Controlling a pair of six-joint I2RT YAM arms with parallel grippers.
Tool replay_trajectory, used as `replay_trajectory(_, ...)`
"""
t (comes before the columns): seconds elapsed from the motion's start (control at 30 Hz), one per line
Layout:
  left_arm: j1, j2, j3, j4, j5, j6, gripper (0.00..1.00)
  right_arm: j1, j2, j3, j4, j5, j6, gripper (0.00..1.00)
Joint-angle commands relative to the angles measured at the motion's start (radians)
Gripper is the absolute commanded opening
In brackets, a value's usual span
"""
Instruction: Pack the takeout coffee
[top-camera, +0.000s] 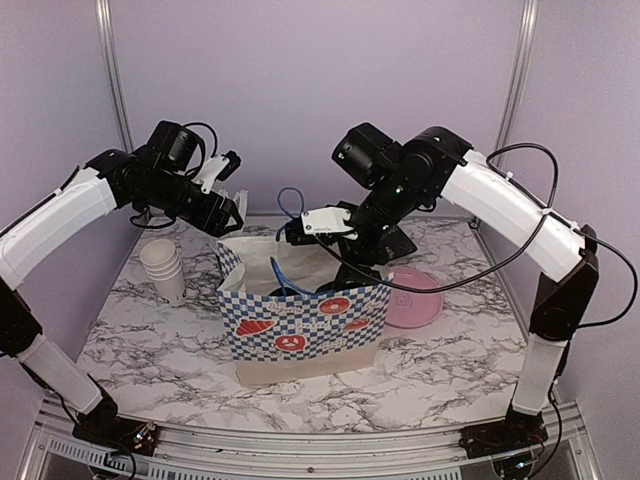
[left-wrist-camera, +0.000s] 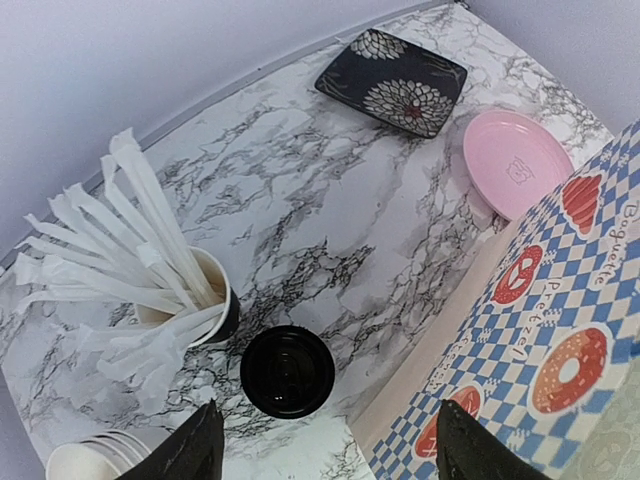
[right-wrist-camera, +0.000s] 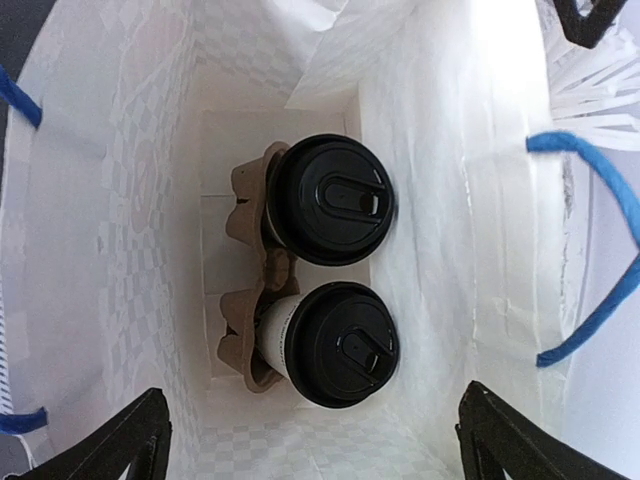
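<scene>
Next I will swing my left gripper to the left in the wrist view onto the straw ends, since they jut past the cup's rim on that side of it.
Two white paper cups with black lids, the far cup (right-wrist-camera: 330, 198) and the near cup (right-wrist-camera: 335, 343), sit side by side in a brown cardboard carrier (right-wrist-camera: 243, 340) at the bottom of the paper bag (right-wrist-camera: 120, 250). The near cup leans and shows black lettering on its side. My right gripper (right-wrist-camera: 320, 450) hovers open and empty above the bag's mouth, over the cups; in the top view it (top-camera: 292, 234) is over the blue-checked bag (top-camera: 305, 330). My left gripper (left-wrist-camera: 330, 455) is open and empty, high over the table beside the bag (left-wrist-camera: 560, 330), at its back left corner (top-camera: 228, 214).
Below the left gripper are a black cup of white straws (left-wrist-camera: 190, 300), a round black lid-like object (left-wrist-camera: 287, 371) and a stack of plain white cups (left-wrist-camera: 95, 458) (top-camera: 165, 268). A pink plate (left-wrist-camera: 520, 160) (top-camera: 415, 297) lies to the right of the bag and a black floral plate (left-wrist-camera: 392, 82) lies behind the bag, at the right. Blue bag handles (right-wrist-camera: 600, 300) stand up.
</scene>
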Motion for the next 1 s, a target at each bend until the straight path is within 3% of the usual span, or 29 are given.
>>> replay_trajectory(0.0, 0.024, -0.054, 0.006, -0.027, -0.091, -0.018, 0.72, -0.013, -0.037, 0.073, 0.002, -0.004, -0.019, 0.97)
replay_trajectory(0.33, 0.092, -0.090, -0.041, -0.002, -0.208, -0.113, 0.61, -0.048, -0.112, 0.101, 0.052, -0.003, -0.073, 0.93)
replay_trajectory(0.5, 0.162, -0.098, -0.077, 0.061, -0.179, -0.161, 0.54, -0.181, -0.163, 0.097, 0.090, -0.116, -0.098, 0.89)
replay_trajectory(0.67, 0.215, -0.067, -0.085, 0.101, -0.052, -0.169, 0.51, -0.360, -0.227, 0.060, 0.110, -0.282, -0.098, 0.85)
replay_trajectory(0.83, 0.252, -0.033, -0.089, 0.112, -0.050, -0.165, 0.45, -0.618, -0.373, -0.218, 0.313, -0.463, -0.028, 0.82)
replay_trajectory(0.97, 0.272, -0.012, -0.111, 0.134, -0.026, -0.167, 0.42, -0.736, -0.465, -0.430, 0.460, -0.558, 0.043, 0.80)
